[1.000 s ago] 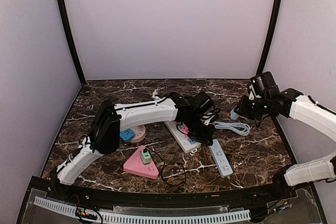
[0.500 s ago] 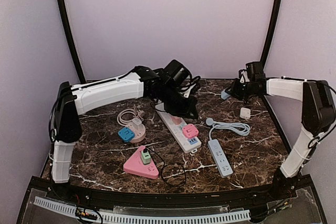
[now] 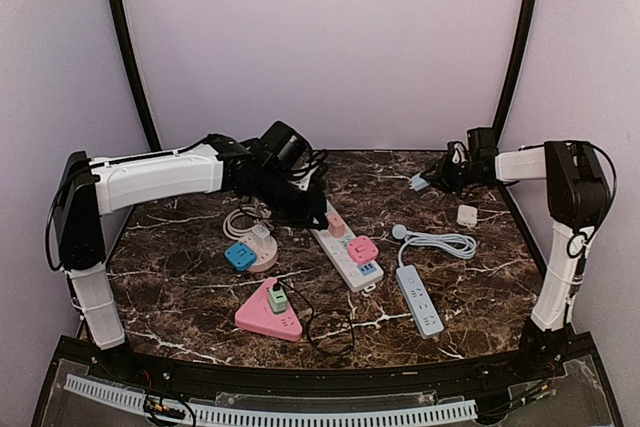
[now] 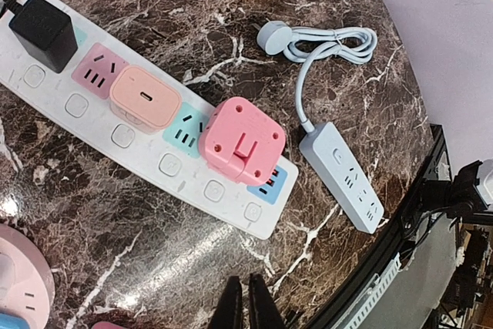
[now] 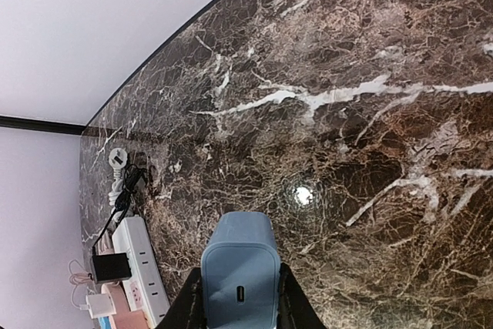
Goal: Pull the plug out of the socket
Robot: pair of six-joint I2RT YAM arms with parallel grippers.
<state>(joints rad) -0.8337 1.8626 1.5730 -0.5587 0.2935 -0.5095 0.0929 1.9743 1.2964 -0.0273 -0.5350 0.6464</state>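
Note:
The blue-grey charger plug is above bare marble, short of the white adapter. My right gripper needs to lower the plug toward that clear patch [image 3: 421, 197] [image 5: 286, 225] next and open.
My right gripper [image 5: 239, 298] is shut on a blue-grey charger plug [image 5: 239, 275] and holds it above the marble at the far right; it also shows in the top view [image 3: 419, 183]. A long white power strip [image 4: 146, 140] lies mid-table with a black adapter [image 4: 42, 32], a peach charger [image 4: 145, 98] and a pink cube adapter [image 4: 242, 141] plugged in; the top view shows the strip [image 3: 347, 247] too. My left gripper [image 4: 246, 307] is shut and empty, above the table near the strip.
A small grey power strip [image 3: 420, 299] with a coiled cable [image 3: 440, 241] lies right of centre. A white adapter [image 3: 467, 215] sits at the right. A pink triangular socket [image 3: 268, 315] with a green plug and a round pink socket [image 3: 255, 252] lie at the left.
My left arm has swung back and to the left, away from the white strip. My right gripper has carried the blue-grey plug toward the back left.

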